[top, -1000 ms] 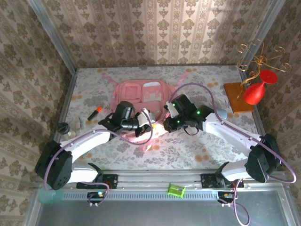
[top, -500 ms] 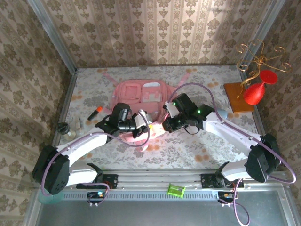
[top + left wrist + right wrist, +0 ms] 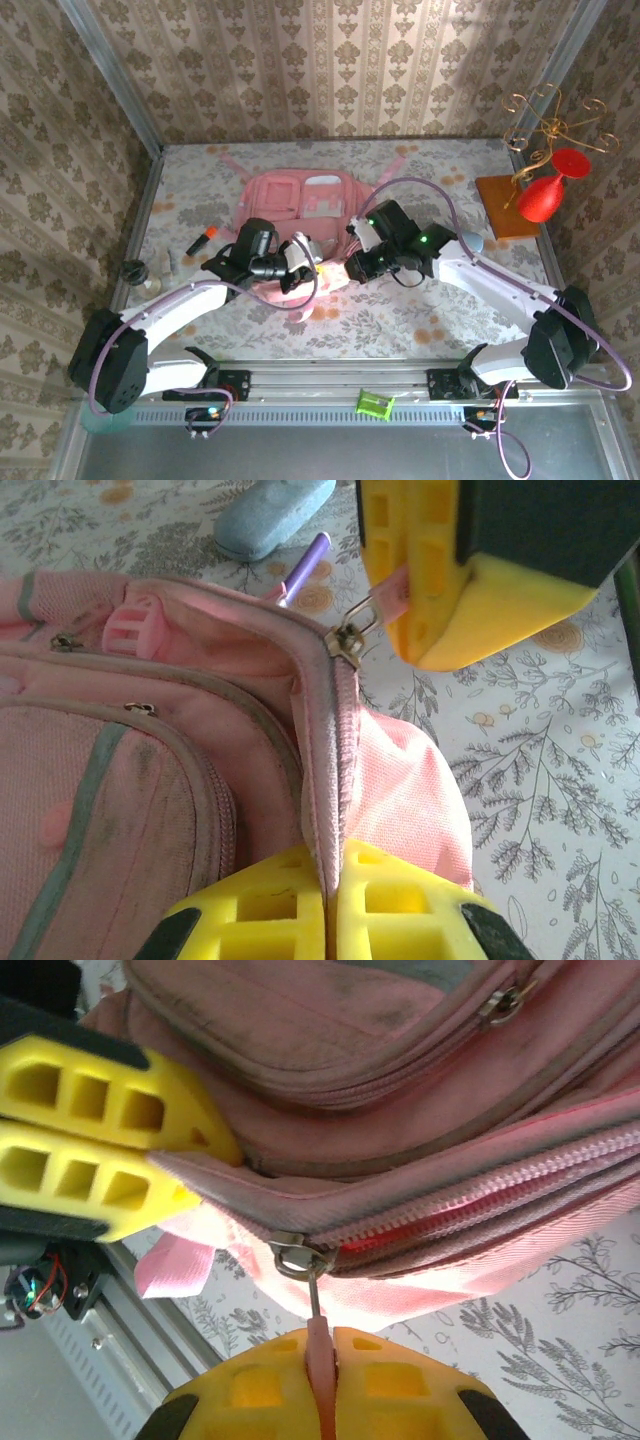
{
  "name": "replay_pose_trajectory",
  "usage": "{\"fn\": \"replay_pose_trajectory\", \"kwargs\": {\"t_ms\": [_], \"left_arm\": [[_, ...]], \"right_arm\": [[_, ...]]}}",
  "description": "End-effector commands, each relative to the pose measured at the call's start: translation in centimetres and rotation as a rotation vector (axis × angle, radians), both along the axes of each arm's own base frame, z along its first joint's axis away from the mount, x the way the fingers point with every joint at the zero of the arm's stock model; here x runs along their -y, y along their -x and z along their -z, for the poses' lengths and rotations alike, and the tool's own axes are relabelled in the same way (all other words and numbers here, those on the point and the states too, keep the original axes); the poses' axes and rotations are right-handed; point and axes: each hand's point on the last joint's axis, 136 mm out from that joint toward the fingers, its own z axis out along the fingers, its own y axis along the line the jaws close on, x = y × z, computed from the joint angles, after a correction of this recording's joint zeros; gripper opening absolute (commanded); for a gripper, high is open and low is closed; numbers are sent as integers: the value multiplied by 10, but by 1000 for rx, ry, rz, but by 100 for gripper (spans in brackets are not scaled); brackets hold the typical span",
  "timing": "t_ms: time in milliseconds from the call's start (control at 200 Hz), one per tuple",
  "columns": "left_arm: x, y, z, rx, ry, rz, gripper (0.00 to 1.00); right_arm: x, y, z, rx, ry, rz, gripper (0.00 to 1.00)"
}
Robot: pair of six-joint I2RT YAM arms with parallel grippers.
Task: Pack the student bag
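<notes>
The seam behind the slider is held by my left gripper, so my right gripper will next move outward along the zip teeth (image 3: pixel 480 1195) toward the bag's side, then let go of the pull (image 3: pixel 320 1365).
The pink student bag (image 3: pixel 300 198) lies flat in the middle of the table, its front pockets facing up. My left gripper (image 3: pixel 303 262) is at the bag's near edge, shut on the fabric seam beside the zip (image 3: pixel 335 855). In the right wrist view my right gripper (image 3: pixel 322 1342) is shut on the pink zip pull (image 3: pixel 320 1365), which hangs from the metal slider (image 3: pixel 297 1257). The zip teeth (image 3: pixel 480 1195) behind the slider stand slightly parted. The two grippers sit close together, the right gripper (image 3: pixel 352 268) just right of the left.
A light blue case (image 3: pixel 272 515) and a purple pen (image 3: pixel 305 565) lie past the bag's right side. An orange marker (image 3: pixel 203 238) and a small dark object (image 3: pixel 133 270) lie at the left. A red vase (image 3: pixel 545 195) and gold stand (image 3: pixel 550 120) are at the back right.
My left arm has shifted a little to the left, keeping its hold on the bag's edge. The right gripper has barely moved and still holds the zip pull.
</notes>
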Motion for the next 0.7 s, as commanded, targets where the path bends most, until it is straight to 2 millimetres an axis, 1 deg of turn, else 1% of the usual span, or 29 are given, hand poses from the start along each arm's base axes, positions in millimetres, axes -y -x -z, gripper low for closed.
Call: {"fn": "replay_pose_trajectory", "kwargs": {"t_ms": [0, 30, 80, 115, 135, 160, 195, 260, 280, 315, 355, 380, 410, 460, 540, 590, 605, 625, 695], "left_arm": [[-29, -13, 20, -2, -89, -108, 0], [-29, -12, 20, -1, -90, -105, 0], [-30, -11, 19, 2, -86, -103, 0], [-30, -11, 19, 5, -87, -104, 0], [-30, -11, 19, 6, -89, -105, 0], [-30, -11, 20, 5, -92, -105, 0], [-31, -13, 21, 4, -97, -113, 0], [-30, -15, 23, 2, -103, -120, 0], [-29, -16, 24, -1, -107, -122, 0], [-29, -17, 24, -4, -108, -124, 0], [-28, -17, 24, -3, -108, -123, 0], [-28, -18, 24, -1, -105, -123, 0], [-28, -17, 22, 2, -97, -122, 0], [-29, -15, 19, -3, -80, -113, 0], [-32, -13, 11, 2, -41, -123, 0], [-35, -13, 6, 18, -23, -131, 0], [-36, -14, 5, 24, -18, -136, 0], [-37, -14, 3, 27, -10, -141, 0], [-39, -14, -2, 30, 17, -145, 0]], "right_arm": [[89, -21, 26, -45, 307, 316, 0], [97, -25, 27, -40, 325, 350, 0], [103, -30, 28, -18, 346, 382, 0], [102, -31, 27, -14, 344, 386, 0], [98, -31, 25, -11, 329, 375, 0], [88, -31, 22, 0, 298, 340, 0], [70, -27, 17, 23, 234, 272, 0], [30, -8, 1, 35, 96, 107, 0], [20, -3, -4, 37, 64, 74, 0], [10, 2, -11, 42, 29, 49, 0], [7, 4, -14, 47, 19, 47, 0], [10, 3, -13, 47, 33, 57, 0], [19, -2, -11, 51, 73, 89, 0], [40, -11, -1, 50, 164, 153, 0], [76, -27, 18, 18, 262, 266, 0], [90, -36, 27, 0, 279, 307, 0], [93, -39, 35, -21, 299, 317, 0], [97, -42, 40, -28, 310, 329, 0], [104, -55, 50, -35, 326, 356, 0]]}}
